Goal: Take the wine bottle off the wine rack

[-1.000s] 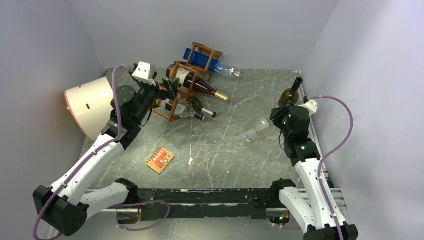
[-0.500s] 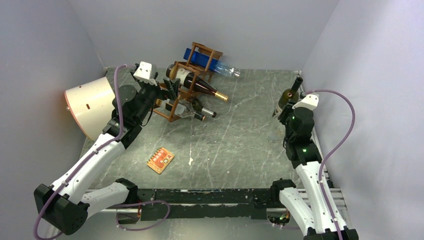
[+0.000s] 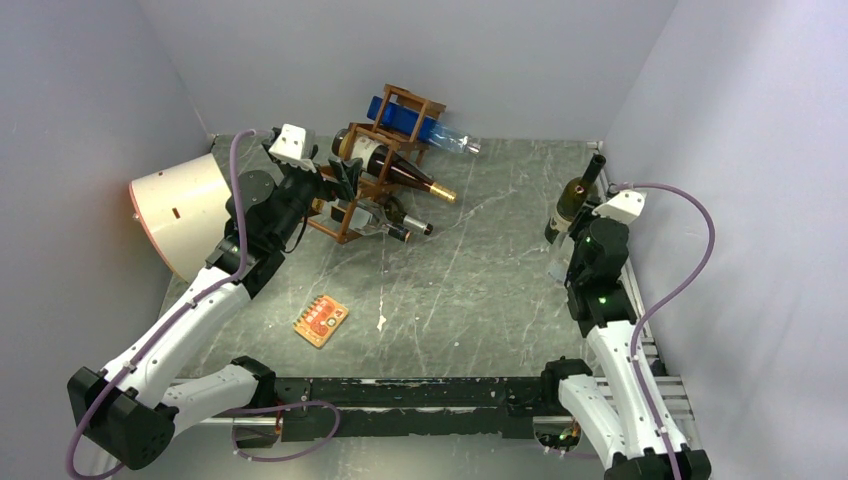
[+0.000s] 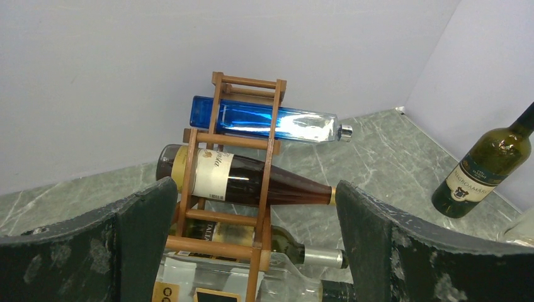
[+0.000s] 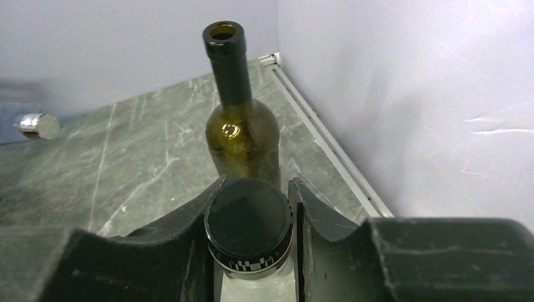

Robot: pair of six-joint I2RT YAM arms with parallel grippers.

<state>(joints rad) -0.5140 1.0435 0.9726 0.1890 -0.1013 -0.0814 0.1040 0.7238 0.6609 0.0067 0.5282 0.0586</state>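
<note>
The black cap goes toward the wall bar next, then down and free of my right gripper, as the green bottle stands directly beyond the held clear bottle.
The reddish-brown wine rack (image 3: 388, 150) (image 4: 267, 157) stands at the back left with several bottles lying in it. Top is a blue bottle (image 4: 264, 121), below it a brown wine bottle (image 4: 252, 182) (image 3: 395, 165) with a cream label, then a green one with a silver cap (image 4: 302, 253). My left gripper (image 3: 348, 178) (image 4: 252, 251) is open just in front of the rack, touching nothing. At the right wall my right gripper (image 3: 572, 250) (image 5: 257, 189) is shut on the black-capped neck of an upright clear bottle (image 5: 249, 229) (image 3: 556, 262).
A green open-necked bottle (image 3: 570, 205) (image 5: 242, 132) (image 4: 485, 170) stands just beyond the held clear bottle, close to the right wall rail (image 5: 327, 151). A cream drum (image 3: 180, 210) lies at the left wall. An orange packet (image 3: 320, 320) and a white scrap (image 3: 381, 322) lie mid-table.
My right gripper swung the clear bottle from a tilted pose over the table to upright beside the green bottle, nearer the right wall. The left arm barely moved.
</note>
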